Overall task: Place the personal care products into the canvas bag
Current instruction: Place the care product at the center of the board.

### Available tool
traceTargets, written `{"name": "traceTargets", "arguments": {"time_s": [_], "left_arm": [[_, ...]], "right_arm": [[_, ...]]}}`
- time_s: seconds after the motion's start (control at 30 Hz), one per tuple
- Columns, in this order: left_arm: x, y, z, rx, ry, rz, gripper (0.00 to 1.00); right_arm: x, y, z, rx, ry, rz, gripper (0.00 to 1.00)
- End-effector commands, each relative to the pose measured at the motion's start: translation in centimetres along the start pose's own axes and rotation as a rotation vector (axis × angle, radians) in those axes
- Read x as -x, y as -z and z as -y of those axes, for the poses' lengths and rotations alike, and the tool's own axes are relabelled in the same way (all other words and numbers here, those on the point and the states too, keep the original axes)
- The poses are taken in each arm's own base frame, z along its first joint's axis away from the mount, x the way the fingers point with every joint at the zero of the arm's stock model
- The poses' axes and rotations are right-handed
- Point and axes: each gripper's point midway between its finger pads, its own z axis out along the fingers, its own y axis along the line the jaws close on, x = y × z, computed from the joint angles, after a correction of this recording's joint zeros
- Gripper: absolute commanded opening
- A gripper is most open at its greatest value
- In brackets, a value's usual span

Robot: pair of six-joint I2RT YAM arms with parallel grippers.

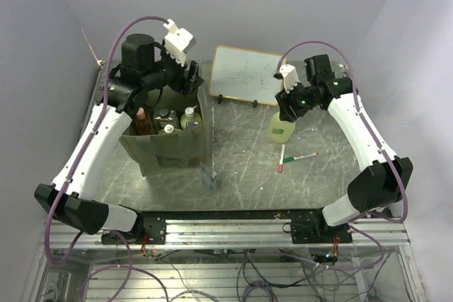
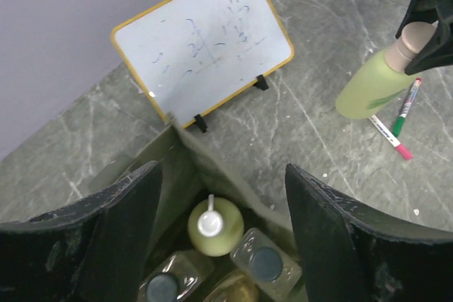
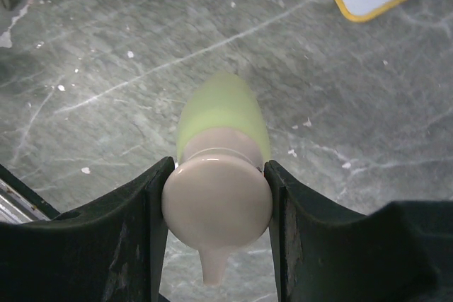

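Note:
My right gripper should next carry the green bottle (image 3: 223, 107) to the left in the top view, lower it onto the bare tabletop between bag and markers and let go.
The olive canvas bag (image 1: 170, 148) stands open at the left of the table. Inside it are the yellow-green white-capped bottle (image 2: 216, 230), two clear dark-capped bottles (image 2: 266, 264) and an amber one (image 2: 232, 289); an orange-brown bottle (image 1: 144, 122) shows in the top view. My left gripper (image 2: 221, 175) is open and empty above the bag's far corner. My right gripper (image 3: 217, 171) is shut on the peach pump (image 3: 216, 206) of the green bottle (image 3: 223, 107), which hangs tilted over the table right of the bag (image 1: 282, 131). I cannot tell whether its base touches the table.
The wood-framed whiteboard (image 1: 244, 74) stands at the back centre. A red marker (image 1: 282, 160) and a green one (image 1: 303, 155) lie just below the held bottle. A small grey item (image 1: 207, 176) lies in front of the bag. The metal rail (image 1: 233, 228) runs along the near edge.

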Motion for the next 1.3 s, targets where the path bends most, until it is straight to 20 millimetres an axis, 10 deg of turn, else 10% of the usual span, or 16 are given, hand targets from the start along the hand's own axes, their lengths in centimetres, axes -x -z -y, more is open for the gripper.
{"name": "traceTargets", "arguments": {"time_s": [0.0, 0.6, 1.27], "left_arm": [[1.9, 3.2, -1.2, 0.015, -0.048, 0.058, 0.82], [-2.7, 12.2, -9.8, 0.435, 0.021, -0.040, 0.88], [-6.8, 15.6, -9.5, 0.497, 0.087, -0.168, 0.94]], "right_arm": [[5.0, 0.6, -0.5, -0.020, 0.078, 0.134, 0.00], [7.7, -3.0, -5.4, 0.055, 0.200, 0.134, 0.00], [7.0, -4.8, -7.1, 0.008, 0.265, 0.110, 0.00]]}}
